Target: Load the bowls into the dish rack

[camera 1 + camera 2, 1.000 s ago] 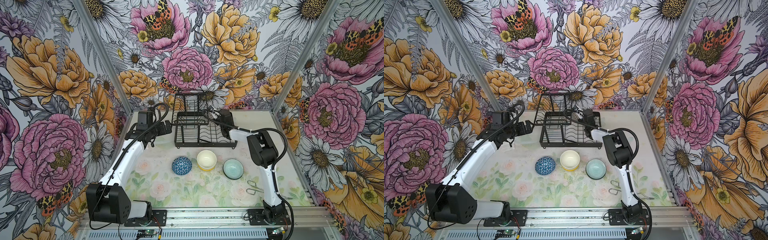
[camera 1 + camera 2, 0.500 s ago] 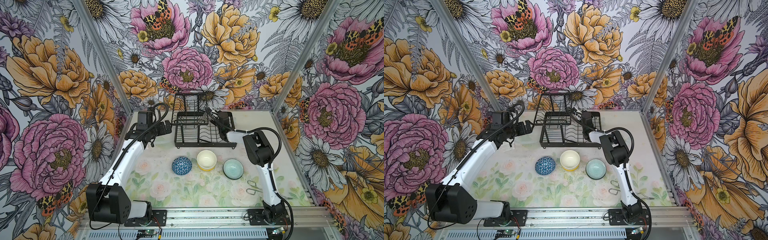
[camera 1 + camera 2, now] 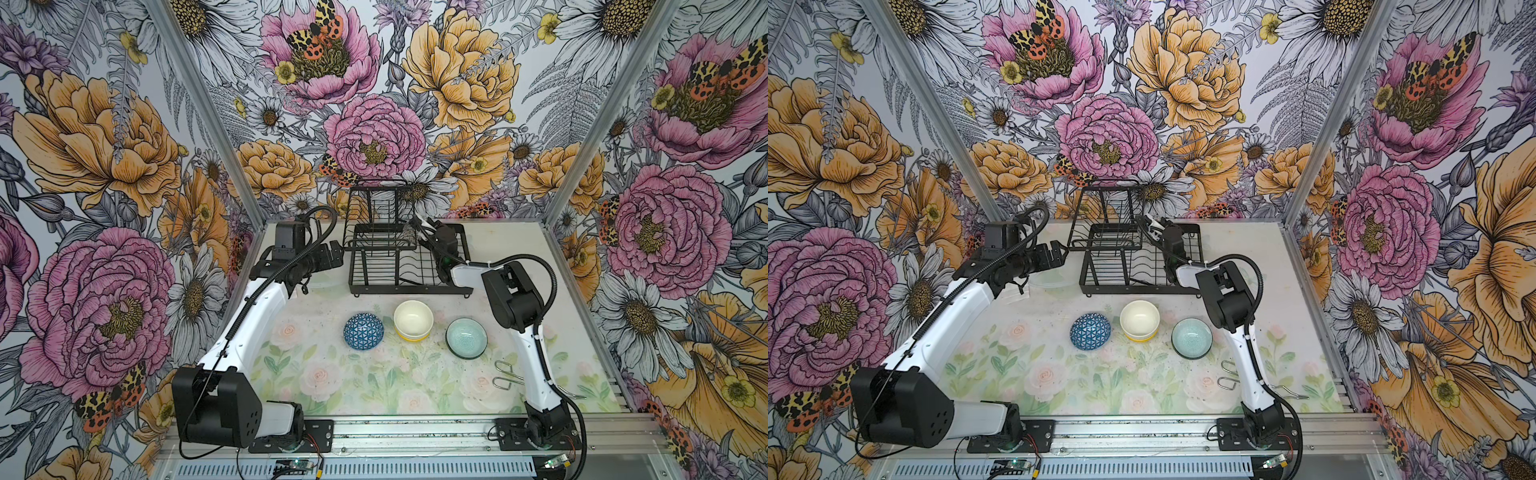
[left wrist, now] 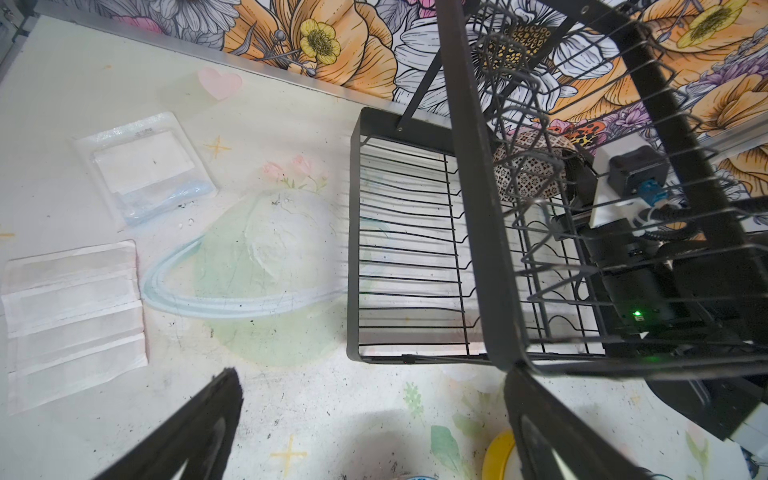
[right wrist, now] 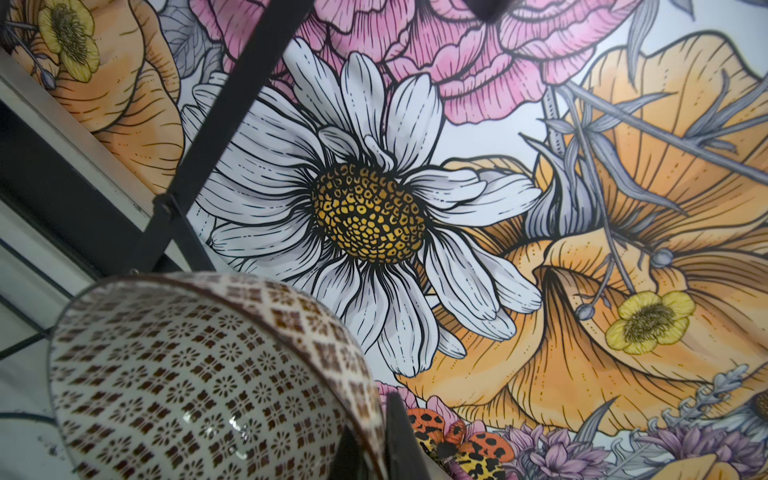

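My right gripper moves down beside the raised basket (image 3: 380,232) next, toward the rack's far wires to release the mosaic bowl there, since the bowl still hangs above them.
The black wire dish rack (image 3: 411,286) (image 3: 1133,291) stands at the back of the table, its raised upper basket (image 3: 380,232) on its left half. My right gripper (image 3: 419,230) (image 5: 374,440) is shut on the rim of the brown-and-white mosaic bowl (image 3: 409,236) (image 5: 187,374) (image 4: 528,174), holding it tilted above the rack, beside the basket. My left gripper (image 3: 338,257) (image 4: 372,378) hangs open and empty just left of the rack (image 4: 353,249). In front lie a blue triangle-patterned bowl (image 3: 363,331), a cream bowl (image 3: 413,320) nested in a yellow bowl (image 3: 411,336), and a teal bowl (image 3: 466,337).
Metal wire tongs (image 3: 509,374) lie at the front right beside the right arm's base link. Flat clear plastic packets (image 4: 145,166) and white paper packets (image 4: 75,307) lie on the table left of the rack. Flowered walls close in three sides.
My right gripper has carried the mosaic bowl left and back over the rack, toward the upper basket, and its elbow has followed. The left arm has stayed still.
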